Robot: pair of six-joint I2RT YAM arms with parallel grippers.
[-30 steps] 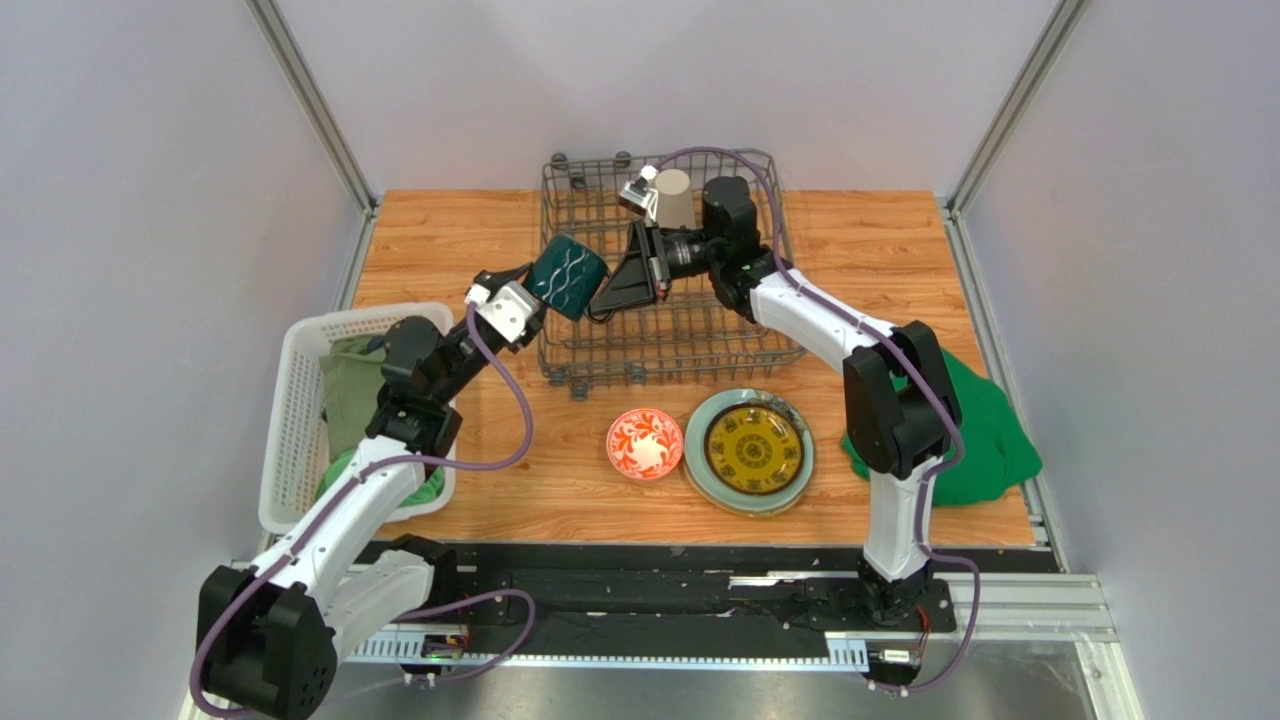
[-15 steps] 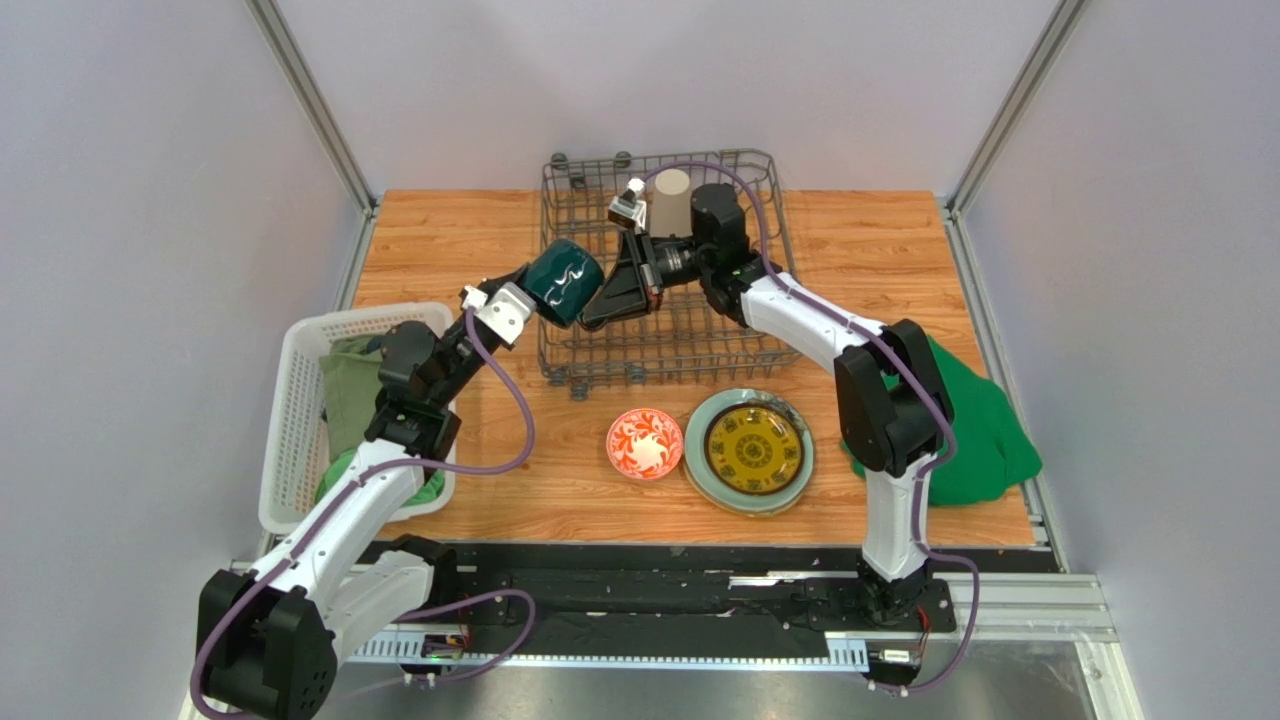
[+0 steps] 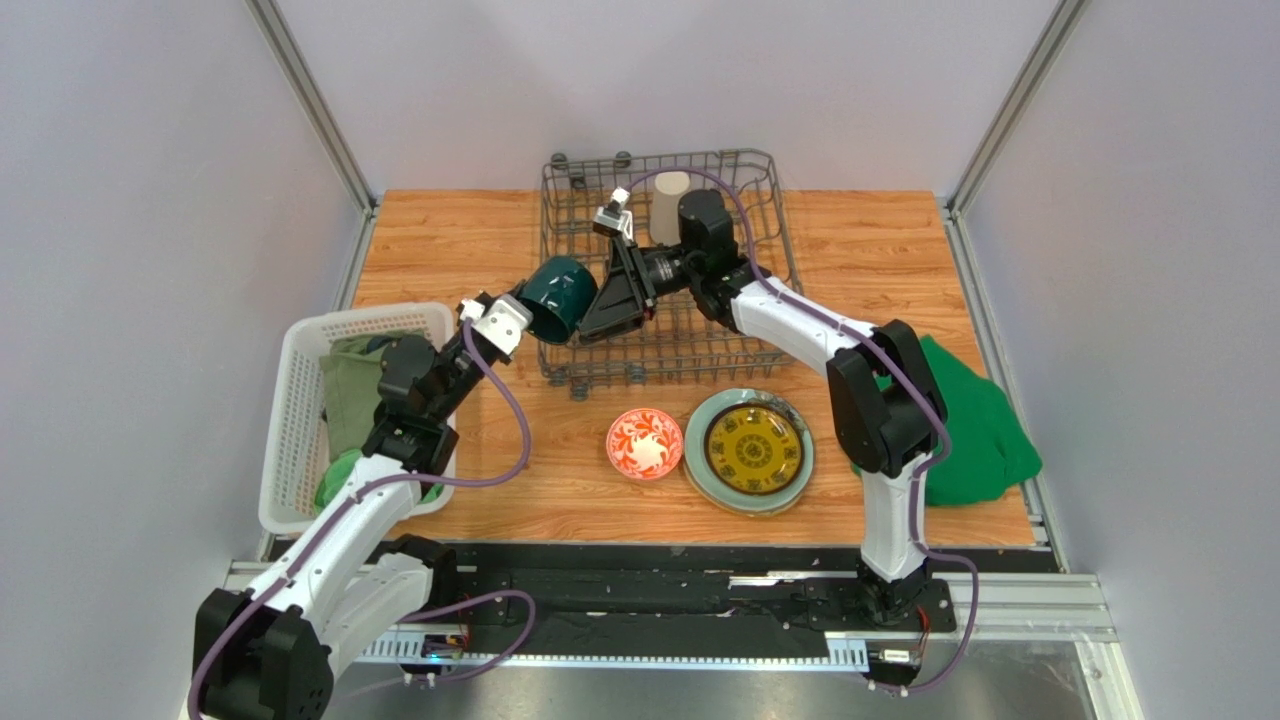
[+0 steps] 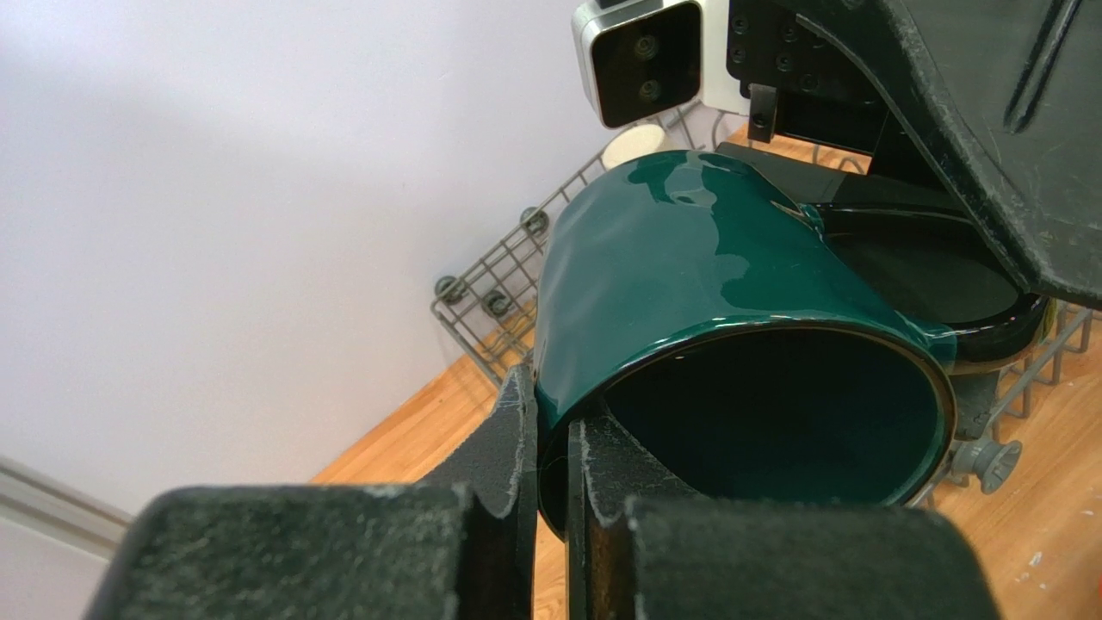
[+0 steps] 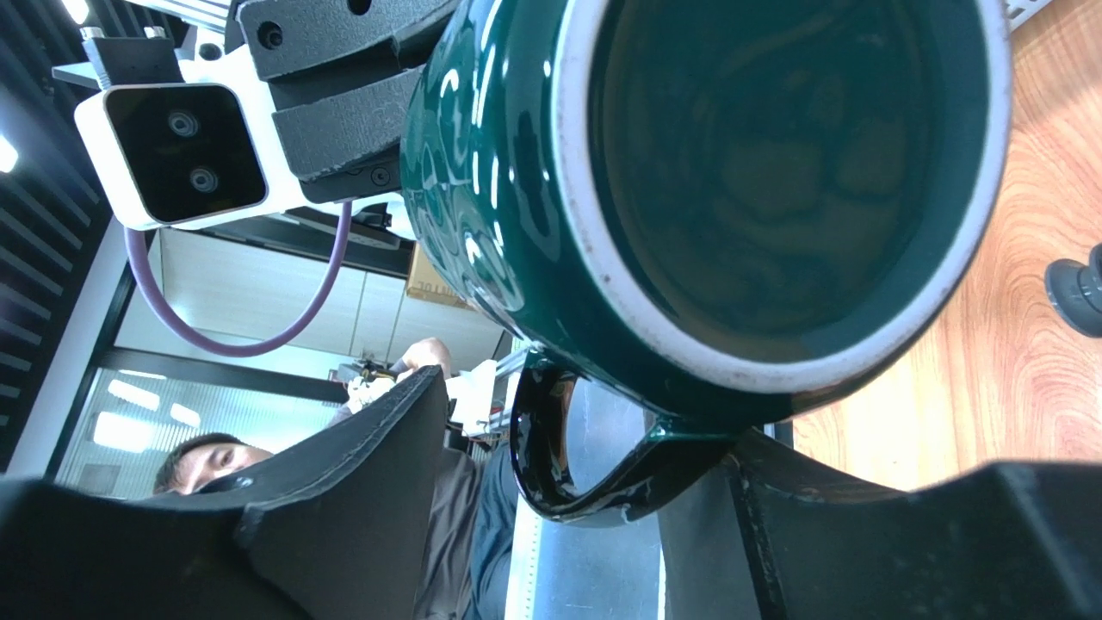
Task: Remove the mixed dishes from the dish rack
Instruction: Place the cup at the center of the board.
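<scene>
The wood beside the red-and-white bowl is bare, so I will swing my left gripper back and down there and turn the mug (image 3: 559, 290) upright to release it.
The dark teal mug (image 3: 559, 290) hangs on its side over the left edge of the dish rack (image 3: 721, 342). My left gripper (image 4: 554, 439) is shut on its rim, one finger inside and one outside. My right gripper (image 5: 582, 485) stands open, its fingers on either side of the mug's handle (image 5: 569, 452) with a gap on the left. The beige tumbler (image 3: 669, 203) stands at the back of the rack. In front of the rack lie the red-and-white bowl (image 3: 645, 444) and the yellow patterned plate (image 3: 753, 447), stacked on a pale green one.
A white slatted basket (image 3: 289, 450) holding green cloth sits at the left, just behind my left arm. Another green cloth (image 3: 984, 435) lies at the right edge of the wooden table (image 3: 451, 240).
My left gripper has shut on the mug's rim, and my right gripper has opened off the handle. The mug has moved left and toward the front, to the rack's left side.
</scene>
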